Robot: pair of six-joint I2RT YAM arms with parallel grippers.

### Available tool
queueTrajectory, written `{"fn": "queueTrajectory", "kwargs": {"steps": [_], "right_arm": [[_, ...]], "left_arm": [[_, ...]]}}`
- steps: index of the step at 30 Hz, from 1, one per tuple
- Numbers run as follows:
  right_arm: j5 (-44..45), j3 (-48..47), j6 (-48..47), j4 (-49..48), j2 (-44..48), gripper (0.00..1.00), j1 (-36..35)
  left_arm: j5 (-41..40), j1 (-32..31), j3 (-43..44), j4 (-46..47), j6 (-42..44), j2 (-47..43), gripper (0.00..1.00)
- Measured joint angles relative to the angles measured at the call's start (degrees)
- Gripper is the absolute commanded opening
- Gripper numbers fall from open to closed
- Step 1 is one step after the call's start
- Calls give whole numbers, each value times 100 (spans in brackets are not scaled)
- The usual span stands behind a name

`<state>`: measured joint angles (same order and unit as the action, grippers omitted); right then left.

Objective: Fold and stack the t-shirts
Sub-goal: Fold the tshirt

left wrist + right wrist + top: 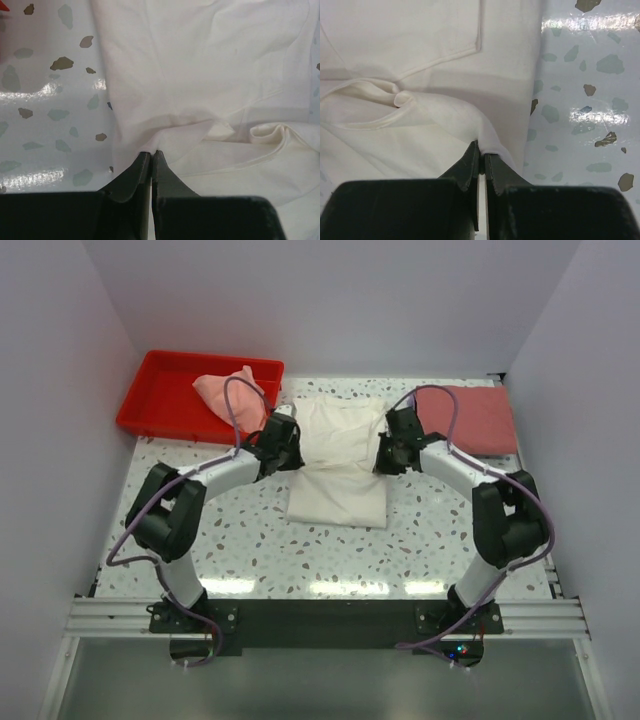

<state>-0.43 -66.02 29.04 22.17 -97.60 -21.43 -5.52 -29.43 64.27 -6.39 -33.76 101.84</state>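
The robot's left gripper should next go down slightly and release the pinched edge onto the white t-shirt's lower layer (305, 463) (132, 142), since the fold already lies across between both grippers.
The white t-shirt (338, 462) lies partly folded in the middle of the table, its print hidden. My left gripper (287, 453) is shut on its left edge (150, 142). My right gripper (388, 453) is shut on its right edge (487, 142). Both pinch a fold of white cloth and hold it just above the lower layer. The pale pink t-shirt (228, 392) lies crumpled in the red tray (165, 400) at the back left. The dusty-red t-shirt (480, 418) lies folded at the back right.
The speckled tabletop (330, 550) shows in front of the white shirt. White walls close in the back and both sides. The red tray's corner shows in the left wrist view (3, 6).
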Motion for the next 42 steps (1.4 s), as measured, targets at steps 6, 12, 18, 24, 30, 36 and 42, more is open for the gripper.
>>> {"fn": "queueTrajectory", "kwargs": {"steps": [6, 12, 18, 24, 30, 36, 42], "right_arm": [[-177, -120, 0, -79, -330, 0, 87], [-289, -275, -4, -138, -682, 33, 162], [-365, -584, -94, -76, -831, 99, 238], [-450, -675, -109, -79, -688, 99, 247], [-1019, -297, -197, -151, 24, 99, 234], [-1434, -70, -229, -398, 216, 99, -168], [-1563, -492, -256, -461, -529, 99, -977]], "left_arm": [[66, 70, 116, 17, 20, 332, 0], [76, 168, 136, 48, 28, 380, 23], [107, 208, 350, 55, 74, 466, 100], [131, 221, 299, 70, 59, 181, 100], [136, 221, -302, 129, -2, -1019, 100], [72, 221, -1558, 92, -295, -2645, 100], [-184, 221, -2675, -509, -601, -4111, 100]]}}
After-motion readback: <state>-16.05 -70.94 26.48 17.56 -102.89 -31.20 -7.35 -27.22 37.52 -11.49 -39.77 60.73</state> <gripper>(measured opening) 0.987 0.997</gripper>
